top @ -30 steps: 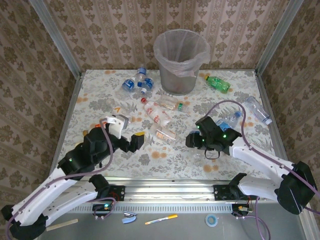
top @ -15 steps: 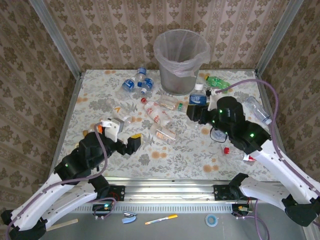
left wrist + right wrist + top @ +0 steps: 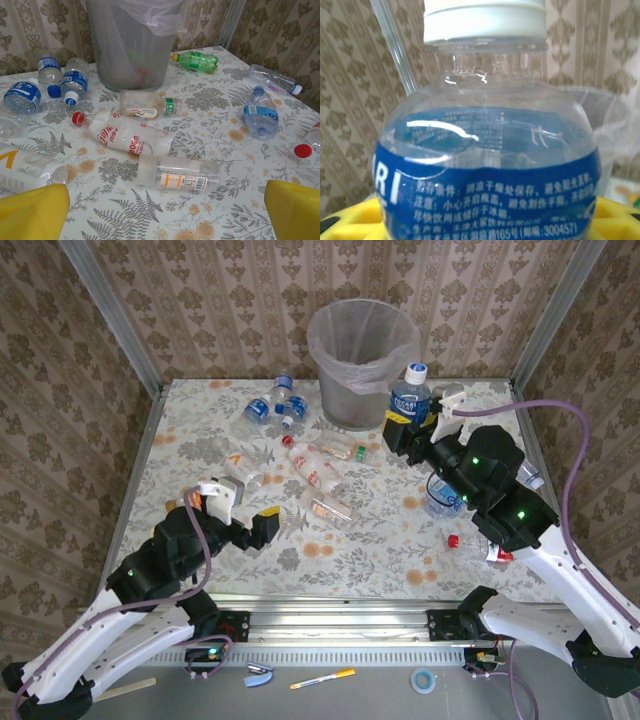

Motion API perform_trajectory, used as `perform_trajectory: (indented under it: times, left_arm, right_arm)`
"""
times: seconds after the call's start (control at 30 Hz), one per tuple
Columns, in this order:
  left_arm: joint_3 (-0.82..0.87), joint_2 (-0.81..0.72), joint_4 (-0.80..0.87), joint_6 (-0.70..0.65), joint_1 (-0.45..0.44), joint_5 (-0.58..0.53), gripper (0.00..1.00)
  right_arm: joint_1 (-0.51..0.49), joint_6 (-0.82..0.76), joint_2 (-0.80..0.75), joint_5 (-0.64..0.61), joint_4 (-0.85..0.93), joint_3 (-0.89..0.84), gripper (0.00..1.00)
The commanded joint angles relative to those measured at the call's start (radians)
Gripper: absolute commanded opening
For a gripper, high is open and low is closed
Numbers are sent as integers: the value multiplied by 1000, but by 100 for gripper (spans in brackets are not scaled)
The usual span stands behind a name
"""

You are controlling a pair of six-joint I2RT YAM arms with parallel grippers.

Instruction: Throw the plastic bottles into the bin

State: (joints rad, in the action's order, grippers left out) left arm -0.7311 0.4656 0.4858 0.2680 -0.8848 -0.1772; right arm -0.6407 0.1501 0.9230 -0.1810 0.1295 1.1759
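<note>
The right gripper lifts the bottle over the bin's opening [image 3: 360, 342] [image 3: 605, 106] outward of it next and tilts down to release it. The bottle is still beside the bin's rim.
My right gripper [image 3: 412, 422] is shut on a clear plastic bottle [image 3: 409, 398] with a blue label and a white cap. It holds the bottle upright in the air, just right of the bin [image 3: 362, 350] and near its rim. In the right wrist view this bottle [image 3: 485, 150] stands between the yellow pads [image 3: 350, 217]. My left gripper [image 3: 245, 504] is open, low over the table with nothing between its fingers [image 3: 32, 212]. Ahead of it lie an orange-labelled bottle [image 3: 180, 172] and a crushed red-labelled one [image 3: 125, 137]. Several more bottles lie around the bin [image 3: 132, 45], including a green one [image 3: 197, 60].
A red-capped bottle lies by my right arm, with a blue-labelled bottle [image 3: 261, 112] close by. Blue-labelled bottles [image 3: 275, 405] cluster left of the bin. Wallpapered walls and metal posts [image 3: 115, 320] close in the table on three sides.
My right gripper has carried the blue-labelled bottle almost straight up. My left arm has drawn back slightly, still open.
</note>
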Motion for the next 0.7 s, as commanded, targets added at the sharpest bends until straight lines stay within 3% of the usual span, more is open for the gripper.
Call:
perform_trajectory:
  times: [0.0, 0.43, 0.67]
  left_arm:
    - [17, -19, -25, -13, 1, 0, 100]
    - [34, -135, -71, -67, 0, 21, 100]
    - [69, -333, -169, -190, 1, -297, 100]
  right_arm:
    - [-5, -105, -22, -43, -289, -49, 46]
    - [38, -229, 234, 51, -798, 47, 46]
    - [65, -268, 296, 81, -884, 114, 44]
